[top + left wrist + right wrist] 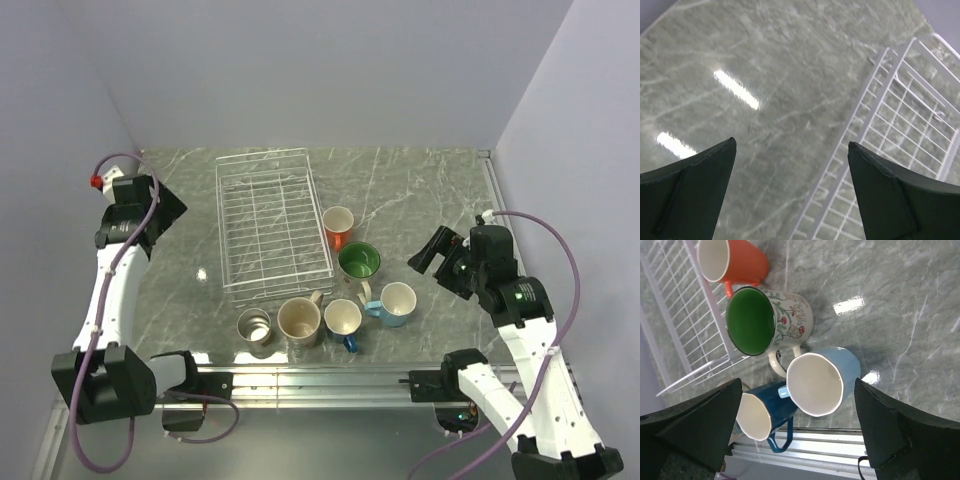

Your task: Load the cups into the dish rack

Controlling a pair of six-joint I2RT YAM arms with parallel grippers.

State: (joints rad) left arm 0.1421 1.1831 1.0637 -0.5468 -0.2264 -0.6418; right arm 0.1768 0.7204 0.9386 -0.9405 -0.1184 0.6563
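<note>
The right gripper will next move down and back toward the bar onto the light blue cup's rim (842,387) opposite its handle (414,297), since the cup's side opposite the handle faces bare tabletop.
The wire dish rack (268,225) lies empty at the table's middle left. To its right and front stand the orange cup (338,226), the green-inside cup (359,262), the light blue cup (397,303), the dark blue cup (343,320), the beige cup (299,321) and the steel cup (255,327), all upright on the table. My right gripper (798,387) is open above the light blue cup (822,380), with the dark blue cup (762,412) beside it. My left gripper (791,145) is open and empty over bare table by the rack's edge (880,150).
The marble table (420,190) is walled at the back and both sides. A metal rail (330,380) runs along the near edge. The green-inside cup (765,322) and the orange cup (730,262) stand close to the rack's corner (685,340).
</note>
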